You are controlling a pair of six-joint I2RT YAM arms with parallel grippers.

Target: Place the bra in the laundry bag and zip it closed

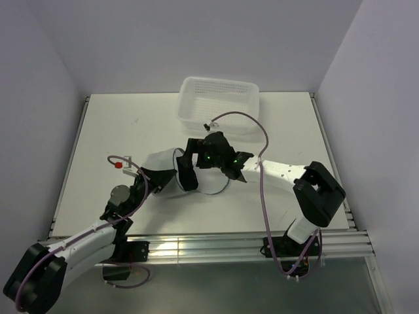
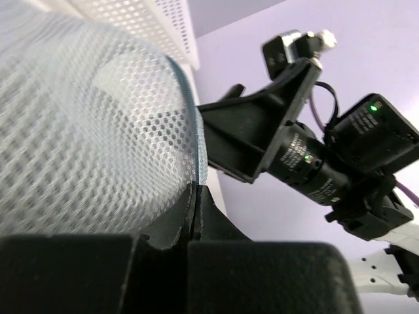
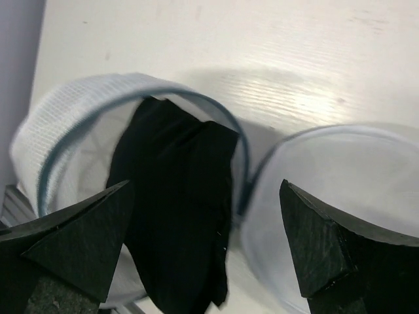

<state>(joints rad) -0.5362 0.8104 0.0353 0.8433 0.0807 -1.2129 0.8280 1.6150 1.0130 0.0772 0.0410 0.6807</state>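
Observation:
The right gripper moves down and to its right in the top view next, clear of the bra [image 3: 177, 196]. The outer edge of the bag's open lid lies below it that way.
The laundry bag [image 3: 59, 131] lies open on the table as two white mesh halves side by side. The black bra [image 3: 177, 196] lies in its left half in the right wrist view; the other half [image 3: 340, 170] holds nothing I can see. My right gripper [image 3: 204, 186] is open and hovers just above the bra, touching nothing. My left gripper [image 2: 195, 193] is shut on the bag's dark rim [image 2: 196, 144], with mesh [image 2: 85, 131] filling the left part of its view. From above, the bag [image 1: 163, 159] sits under the left gripper [image 1: 154, 179] and the right gripper [image 1: 191, 169], which are close together near its middle.
The white perforated basket [image 1: 219, 104] stands at the back of the table, also in the left wrist view [image 2: 144, 19]. The right wrist camera and cable [image 2: 314, 163] hang close beside the bag. The table's front rail [image 1: 216, 245] runs along the near edge.

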